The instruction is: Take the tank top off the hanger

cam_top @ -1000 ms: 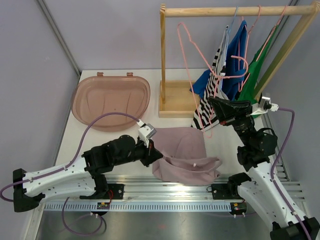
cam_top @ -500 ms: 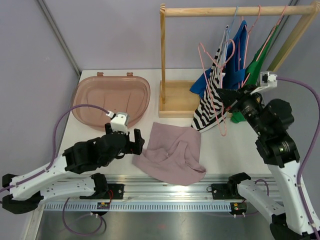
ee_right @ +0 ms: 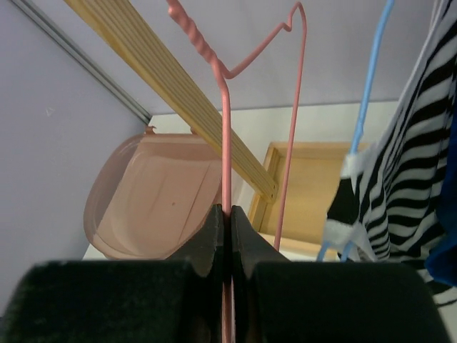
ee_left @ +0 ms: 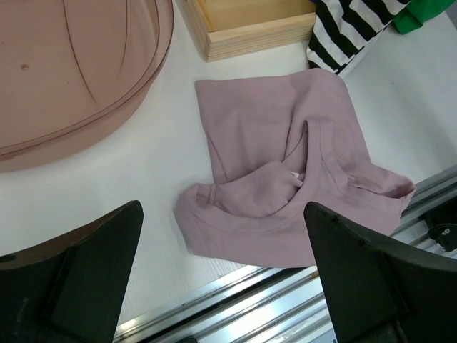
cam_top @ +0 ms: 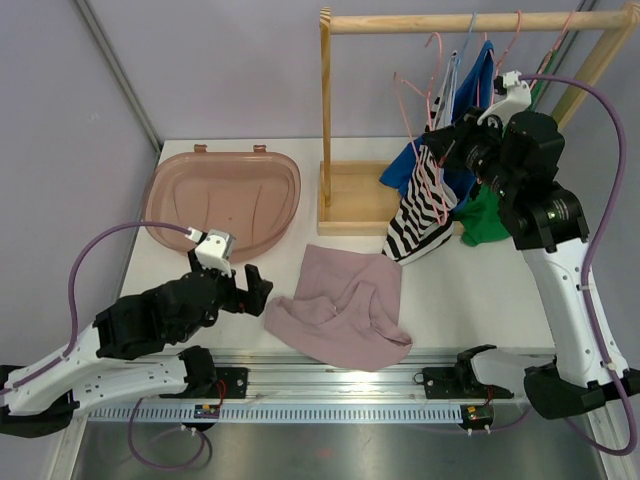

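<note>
The hanger's hook hangs short of the bar (cam_top: 424,23), so my right gripper will move outward and to the left in the top view to bring the hook onto it.
The mauve tank top (cam_top: 340,305) lies crumpled on the white table, off any hanger; in the left wrist view the tank top (ee_left: 285,164) fills the middle. My left gripper (cam_top: 250,288) hovers just left of it, open and empty, with its dark fingers wide apart around the gripper (ee_left: 221,207) midpoint. High at the right, my right gripper (cam_top: 440,140) is shut on the wire of the bare pink hanger (cam_top: 415,100). The right wrist view shows that gripper (ee_right: 228,211) pinching the hanger (ee_right: 226,107) just below the wooden rail (ee_right: 178,78).
A pink plastic basin (cam_top: 220,200) lies at the back left. The wooden rack's base (cam_top: 355,200) stands behind the tank top. A striped garment (cam_top: 425,200), a blue one (cam_top: 470,90) and a green one (cam_top: 490,215) hang from the rail (cam_top: 450,20).
My left gripper opened, let go of the tank top and drew back to the left. My right arm lifted the pink hanger up toward the rail.
</note>
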Robot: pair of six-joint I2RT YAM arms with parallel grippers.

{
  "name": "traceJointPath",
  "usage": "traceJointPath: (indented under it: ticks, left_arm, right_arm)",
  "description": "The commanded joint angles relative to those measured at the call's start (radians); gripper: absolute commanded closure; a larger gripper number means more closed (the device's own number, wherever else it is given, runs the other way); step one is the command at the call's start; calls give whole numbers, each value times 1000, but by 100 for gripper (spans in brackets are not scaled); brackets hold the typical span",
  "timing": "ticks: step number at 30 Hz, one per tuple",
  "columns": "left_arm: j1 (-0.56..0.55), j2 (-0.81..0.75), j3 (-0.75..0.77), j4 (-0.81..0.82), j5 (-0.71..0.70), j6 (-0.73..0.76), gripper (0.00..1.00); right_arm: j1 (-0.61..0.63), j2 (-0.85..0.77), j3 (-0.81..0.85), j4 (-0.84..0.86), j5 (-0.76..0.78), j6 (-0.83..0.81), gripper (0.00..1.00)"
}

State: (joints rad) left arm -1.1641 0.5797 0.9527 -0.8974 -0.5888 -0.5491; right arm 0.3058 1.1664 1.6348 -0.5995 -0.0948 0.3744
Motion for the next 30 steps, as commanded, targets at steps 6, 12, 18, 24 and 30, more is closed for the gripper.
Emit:
traceJointPath:
  ticks: [6, 12, 18, 24, 30]
  left_arm:
    - [0, 57, 1, -12, -46, -28, 1]
    - [0, 97, -8, 37, -52, -55, 1]
    - [-5, 227, -32, 163, 23, -55, 1]
    - [-46, 380, -35, 343, 90, -20, 1]
    - [-54, 558, -57, 543, 158, -17, 1]
  right_arm:
    - [7, 202, 301, -6, 6, -38, 100]
    - [12, 340, 398, -6, 47, -28, 100]
    - [30, 369, 381, -16, 60, -29, 100]
    - [33, 266, 300, 21, 21, -25, 58]
    - [32, 150, 326, -71, -51, -55, 3]
